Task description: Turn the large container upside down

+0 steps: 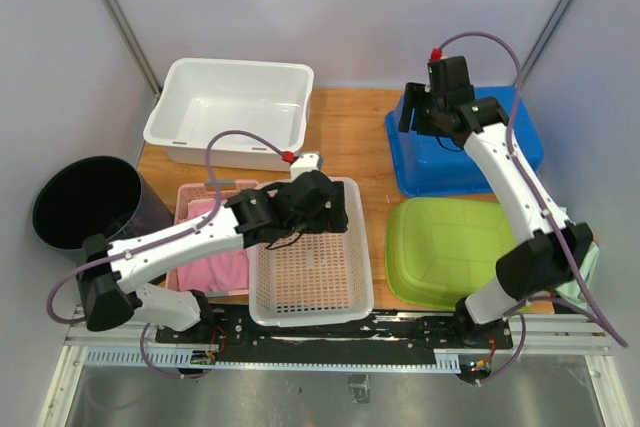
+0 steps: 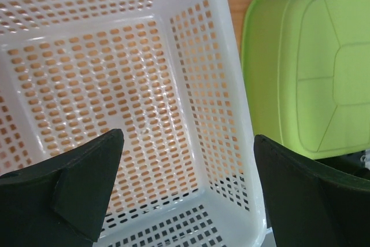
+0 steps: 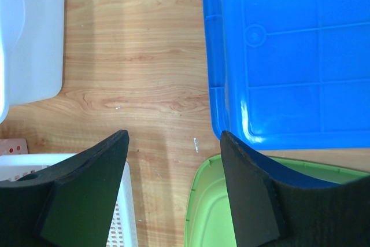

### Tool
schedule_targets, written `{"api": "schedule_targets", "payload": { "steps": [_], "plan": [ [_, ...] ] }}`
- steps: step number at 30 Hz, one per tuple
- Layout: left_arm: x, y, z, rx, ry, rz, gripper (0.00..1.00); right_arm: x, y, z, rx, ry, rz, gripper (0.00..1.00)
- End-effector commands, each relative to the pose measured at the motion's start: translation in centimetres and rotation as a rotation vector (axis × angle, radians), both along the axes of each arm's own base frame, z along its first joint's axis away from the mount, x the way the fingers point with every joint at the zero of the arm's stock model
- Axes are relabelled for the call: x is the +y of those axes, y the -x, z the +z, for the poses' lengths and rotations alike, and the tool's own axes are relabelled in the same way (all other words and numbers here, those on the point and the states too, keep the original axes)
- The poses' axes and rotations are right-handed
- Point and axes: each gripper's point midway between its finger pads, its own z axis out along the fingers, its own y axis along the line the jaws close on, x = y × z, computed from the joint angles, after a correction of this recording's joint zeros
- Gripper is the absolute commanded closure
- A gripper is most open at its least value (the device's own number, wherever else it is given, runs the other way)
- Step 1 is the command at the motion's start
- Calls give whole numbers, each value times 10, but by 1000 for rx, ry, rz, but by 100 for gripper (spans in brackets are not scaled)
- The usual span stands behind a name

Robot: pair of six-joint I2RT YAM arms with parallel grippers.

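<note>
I need to move my left gripper to the right in the top view and down onto the basket's rim beside the green bin, because it still hovers over the inside of the basket.
A large white tub (image 1: pixel 230 107) stands upright and empty at the back left; its corner shows in the right wrist view (image 3: pixel 29 33). A white perforated basket (image 1: pixel 310 277) stands upright at the front centre. My left gripper (image 1: pixel 325 207) hovers over the basket's inside (image 2: pixel 115 85), near its right wall, open and empty (image 2: pixel 188 137). My right gripper (image 1: pixel 418 115) is raised over the left edge of an upside-down blue bin (image 1: pixel 510 147), open and empty (image 3: pixel 173 134), with bare table below it.
An upside-down green bin (image 1: pixel 450 247) lies at the front right, next to the basket (image 2: pixel 306 62). A pink basket (image 1: pixel 215 267) sits left of the white basket. A black bucket (image 1: pixel 85 202) stands on the table, at its left edge.
</note>
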Motion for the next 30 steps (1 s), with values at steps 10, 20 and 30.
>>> {"api": "schedule_targets", "payload": {
  "steps": [10, 20, 30],
  "plan": [
    [-90, 4, -50, 11, -136, -68, 5, -64, 98, -19, 16, 61, -70, 32],
    [-113, 10, -86, 58, -144, -138, 59, -85, 123, 6, -32, 88, -89, 31],
    [-137, 34, 50, -9, 193, -318, 99, -97, 127, 34, -94, 95, -120, 31]
  ]
}}
